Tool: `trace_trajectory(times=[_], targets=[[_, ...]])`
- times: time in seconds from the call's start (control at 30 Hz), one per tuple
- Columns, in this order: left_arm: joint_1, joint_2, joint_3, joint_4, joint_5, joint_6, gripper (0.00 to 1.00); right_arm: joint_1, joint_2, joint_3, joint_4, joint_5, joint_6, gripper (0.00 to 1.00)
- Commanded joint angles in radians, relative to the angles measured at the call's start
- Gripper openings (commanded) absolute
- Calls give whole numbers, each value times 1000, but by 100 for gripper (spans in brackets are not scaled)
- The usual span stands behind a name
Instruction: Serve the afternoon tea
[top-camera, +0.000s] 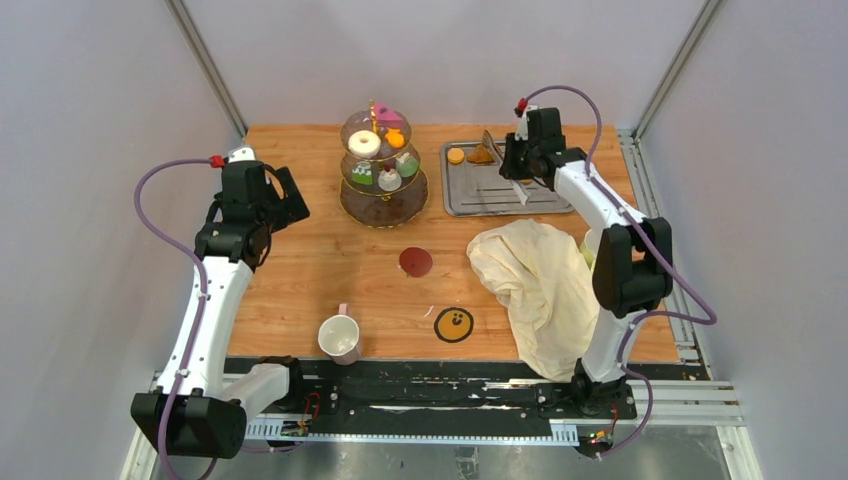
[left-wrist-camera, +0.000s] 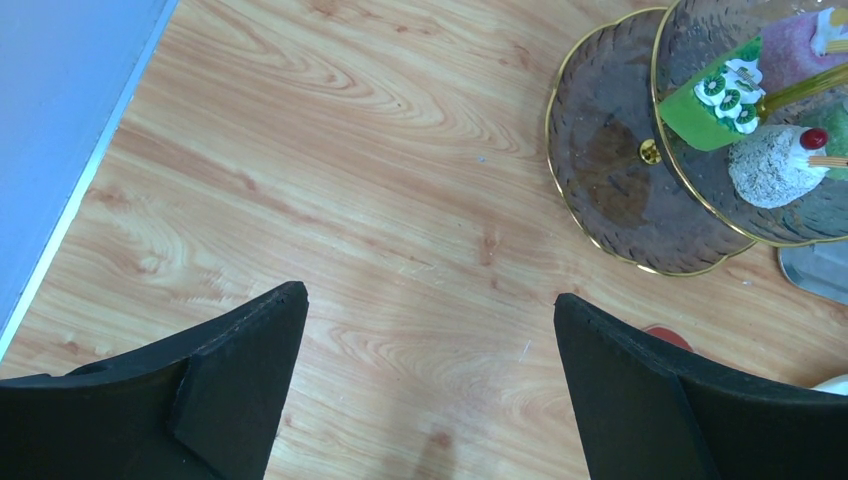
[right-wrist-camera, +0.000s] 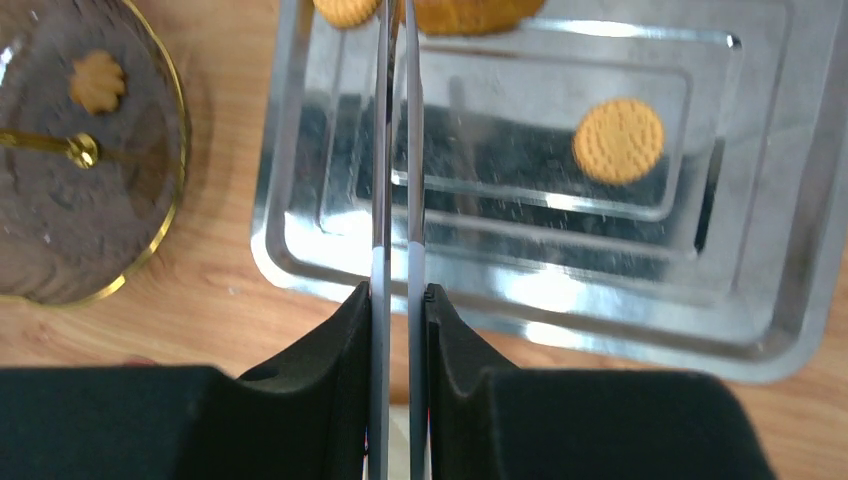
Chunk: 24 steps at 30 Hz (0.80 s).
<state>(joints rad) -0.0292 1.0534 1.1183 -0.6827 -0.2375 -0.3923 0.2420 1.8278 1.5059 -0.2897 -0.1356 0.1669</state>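
My right gripper moves down and back toward the tray's near rim (right-wrist-camera: 560, 338) next and releases its squeeze on the tongs (right-wrist-camera: 397, 150), since the tongs' ends reach the brown pastry.
The three-tier glass stand (top-camera: 383, 172) with a gold stem stands at the back centre. It bears a white donut (top-camera: 364, 142), a pink cake (top-camera: 386, 117), an orange piece (top-camera: 396, 138) and small cakes; the left wrist view shows a green cake (left-wrist-camera: 720, 100) and a white cherry-topped cake (left-wrist-camera: 770, 165). My left gripper (left-wrist-camera: 430, 300) is open and empty over bare wood, left of the stand. My right gripper (right-wrist-camera: 398, 290) is shut on metal tongs (right-wrist-camera: 397, 150), whose tips reach a brown pastry (right-wrist-camera: 470, 12) in the tray. Two round orange biscuits (right-wrist-camera: 618, 140) lie in the tray. A pale mug (top-camera: 340, 337) stands near front.
The steel tray (top-camera: 500, 192) sits at the back right. A cream cloth (top-camera: 535, 280) lies crumpled at the right, partly covering a second pale mug (top-camera: 590, 245). A red coaster (top-camera: 416, 262) and a yellow face coaster (top-camera: 454, 324) lie mid-table.
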Motion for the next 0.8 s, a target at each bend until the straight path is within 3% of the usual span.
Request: trace_trajectory(times=[0.0,0.2,0.37,0.57,0.77], targets=[[5,-28,-12,17,-11,1,98,20,129,167,-1,-30,46,12],[5,-27,-12,11,-21,4,98,34,303,357,-60,-14,104,8],[5,-24,-11,8,-27,9,98,39,371,408,-71,-36,132,8],[4,-21,-14,9,-24,7,98,41,400,415,-107,-38,144,5],[5,-22,-14,13,-25,9,98,38,297,301,-137,41,142,3]])
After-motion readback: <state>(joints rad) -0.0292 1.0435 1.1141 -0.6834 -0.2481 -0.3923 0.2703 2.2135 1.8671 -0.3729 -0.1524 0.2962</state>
